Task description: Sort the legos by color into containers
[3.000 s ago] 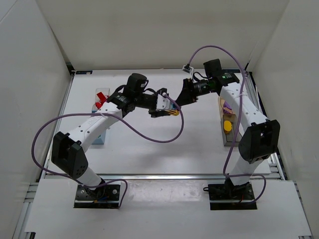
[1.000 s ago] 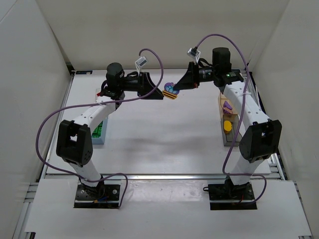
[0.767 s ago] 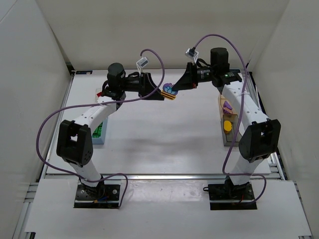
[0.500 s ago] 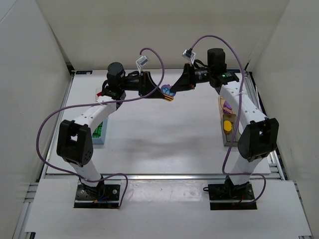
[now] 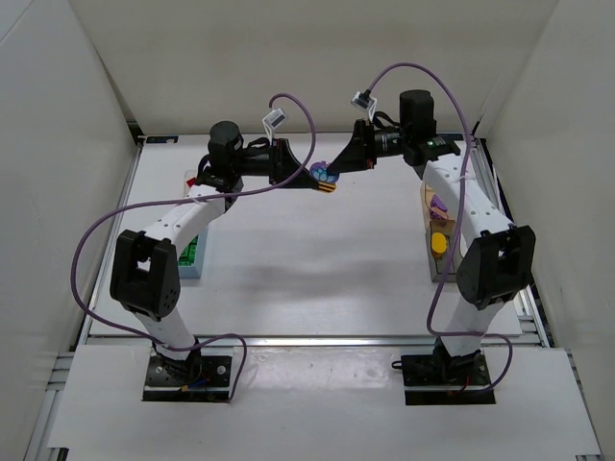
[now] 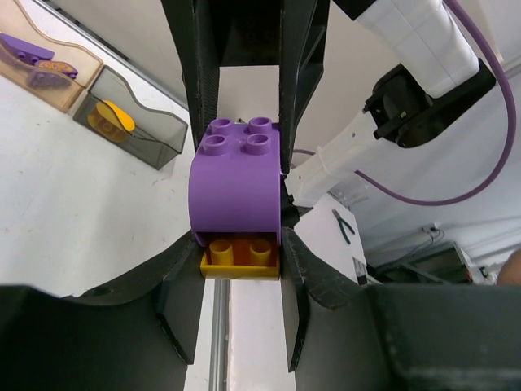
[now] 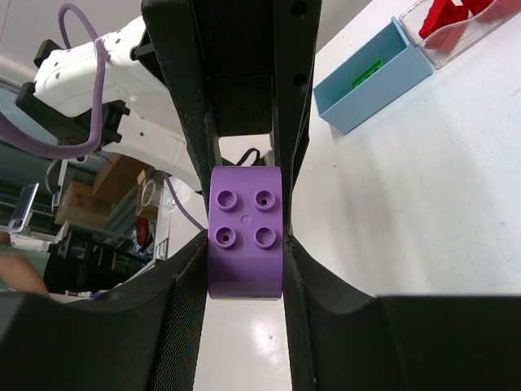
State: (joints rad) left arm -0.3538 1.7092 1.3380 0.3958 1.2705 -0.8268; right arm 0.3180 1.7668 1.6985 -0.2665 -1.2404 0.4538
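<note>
My right gripper is to pull the purple lego off the yellow lego, swing right in the top view and tip down over the tan container (image 5: 434, 200), because purple legos are in it.
A purple rounded lego (image 5: 321, 172) stuck on a flat yellow lego (image 5: 331, 186) hangs in mid-air over the back middle of the table. My left gripper (image 5: 309, 177) comes from the left and is shut on the stack at its yellow end (image 6: 238, 258). My right gripper (image 5: 336, 170) comes from the right and is shut on the purple lego (image 7: 244, 232). In the left wrist view my left gripper (image 6: 238, 248) flanks the yellow lego, with the purple lego (image 6: 236, 183) above it. In the right wrist view my right gripper (image 7: 244, 261) clamps the purple lego's sides.
At the left stand a light blue container (image 5: 199, 269) with a green lego and a clear container (image 5: 189, 177) with red legos. At the right stand a tan container (image 5: 424, 198) with purple legos and a dark container (image 5: 452, 261) with a yellow lego.
Since three seconds ago both arms have lifted the stack up and back. In the last second the right gripper has moved the stack slightly left, and the left gripper has closed on it.
</note>
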